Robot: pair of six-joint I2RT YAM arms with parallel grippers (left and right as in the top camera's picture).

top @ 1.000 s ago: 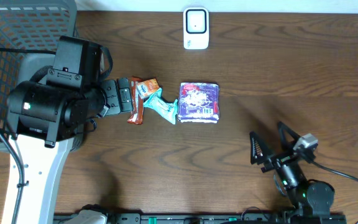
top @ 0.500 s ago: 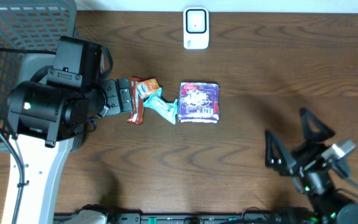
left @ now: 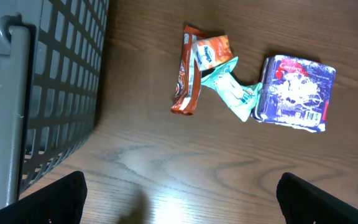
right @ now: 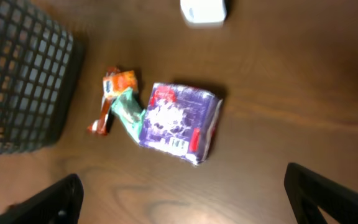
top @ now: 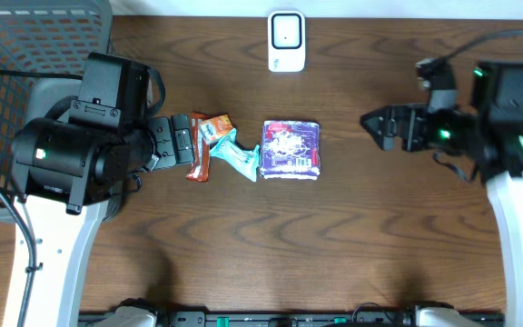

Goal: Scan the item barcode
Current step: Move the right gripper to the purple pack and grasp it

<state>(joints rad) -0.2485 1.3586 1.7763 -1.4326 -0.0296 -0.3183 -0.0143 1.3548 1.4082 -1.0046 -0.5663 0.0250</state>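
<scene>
The robot's right gripper will next go down to the left in the overhead view, around the purple package's edge opposite the teal wrapper, since bare wood borders that edge.
A purple snack package (top: pixel 291 150) lies flat mid-table, with a barcode strip showing near one edge (left: pixel 308 116). Left of it a teal wrapper (top: pixel 235 153), a brown-orange bar (top: pixel 198 160) and a small orange packet (top: pixel 217 124) lie bunched together. The white scanner (top: pixel 286 41) stands at the table's back edge. My left gripper (top: pixel 182 141) hovers open, high over the bar's left side; its fingers (left: pixel 61 196) frame bare wood. My right gripper (top: pixel 378 127) hangs open to the right of the purple package (right: pixel 176 121), pointing toward it, nothing between its fingers (right: pixel 316 190).
A dark mesh basket (top: pixel 21 54) fills the back left corner, close beside the left arm (left: pixel 48 74). Bare wooden tabletop (top: pixel 271 245) stretches across the front and right.
The right arm has swung from the table's front right up to a spot right of the purple package, gripper still open. The left arm and the items have not moved.
</scene>
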